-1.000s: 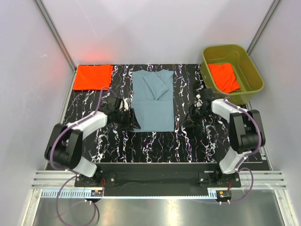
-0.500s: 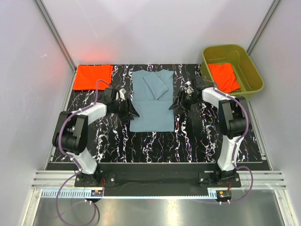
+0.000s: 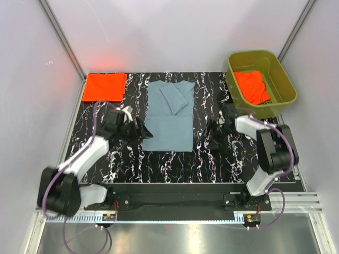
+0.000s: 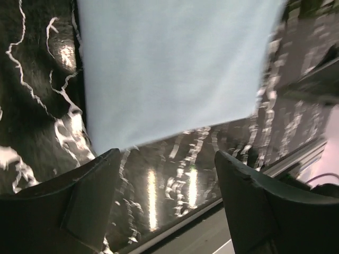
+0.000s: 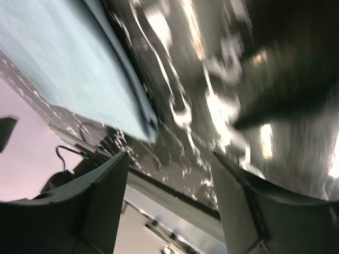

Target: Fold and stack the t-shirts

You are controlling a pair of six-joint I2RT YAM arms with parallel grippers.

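Note:
My open right gripper goes down to the left in the top view, onto the shirt's near hem corner next, since it hovers over bare table beside the shirt.
The blue-grey t-shirt lies folded into a long strip on the middle of the black marbled table, sleeves folded in at its top. It also shows in the left wrist view and in the right wrist view. My left gripper is open and empty at the shirt's left edge, its fingers over bare table. My right gripper is open and empty, a short way right of the shirt. A folded orange-red t-shirt lies at the back left. Another orange-red t-shirt lies in the tub.
The olive-green plastic tub stands at the back right corner. The table's near edge and a metal rail run in front of the arm bases. White walls close in the back and sides.
Both grippers have shifted slightly left: the left also up, the right a little closer to the shirt's right side. The shirt's lower end lies slightly nearer.

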